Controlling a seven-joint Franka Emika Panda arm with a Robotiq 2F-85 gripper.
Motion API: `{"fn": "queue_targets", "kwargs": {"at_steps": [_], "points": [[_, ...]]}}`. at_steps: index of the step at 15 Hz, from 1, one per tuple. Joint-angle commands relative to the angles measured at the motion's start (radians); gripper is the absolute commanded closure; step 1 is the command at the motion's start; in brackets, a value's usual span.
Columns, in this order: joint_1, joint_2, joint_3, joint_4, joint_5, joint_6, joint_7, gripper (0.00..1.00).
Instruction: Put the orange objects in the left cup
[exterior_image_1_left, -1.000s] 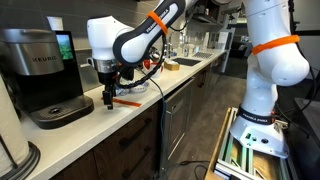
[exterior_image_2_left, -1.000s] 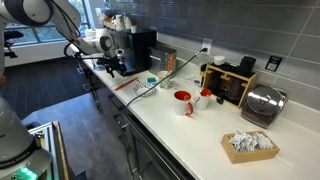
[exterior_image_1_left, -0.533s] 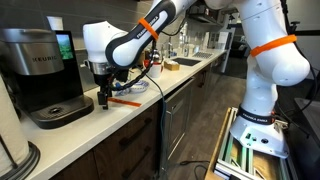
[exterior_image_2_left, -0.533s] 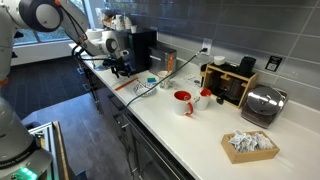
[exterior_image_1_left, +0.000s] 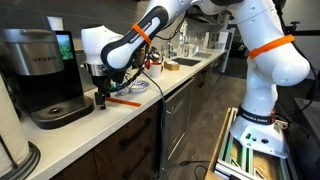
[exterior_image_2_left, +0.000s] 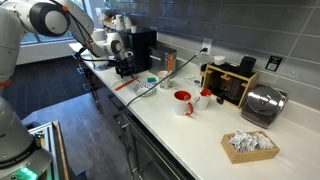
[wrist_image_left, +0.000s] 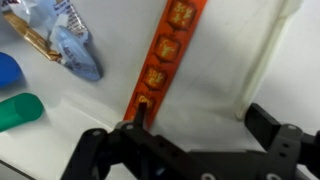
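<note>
The orange stick's near end is by one finger, so my gripper should next shift left in the wrist view, straddle it and close.
One orange stick lies flat on the white counter; in the wrist view it runs from the top centre down to my left fingertip. It also shows in both exterior views. My gripper is open and empty, low over the counter, with its left finger at the stick's near end. It hangs beside the coffee machine in both exterior views. A red cup and a white cup stand further along the counter. I see another orange stick standing in a patterned cup.
A black coffee machine stands close beside the gripper. A small teal piece, a blue thing and a crinkled packet lie near the stick. A lidded jar and a box of packets sit far along the counter.
The arm has shifted a little toward the coffee machine and lowered slightly; the gripper now sits over the stick's end. The stick has not moved.
</note>
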Motion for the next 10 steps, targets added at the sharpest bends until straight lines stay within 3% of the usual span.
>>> {"fn": "queue_targets", "kwargs": {"at_steps": [1,10], "points": [[0.009,0.009,-0.028,0.028,0.014,-0.016,0.002,0.0],[-0.009,0.042,-0.051,0.04,0.077,-0.066,0.018,0.0]]}}
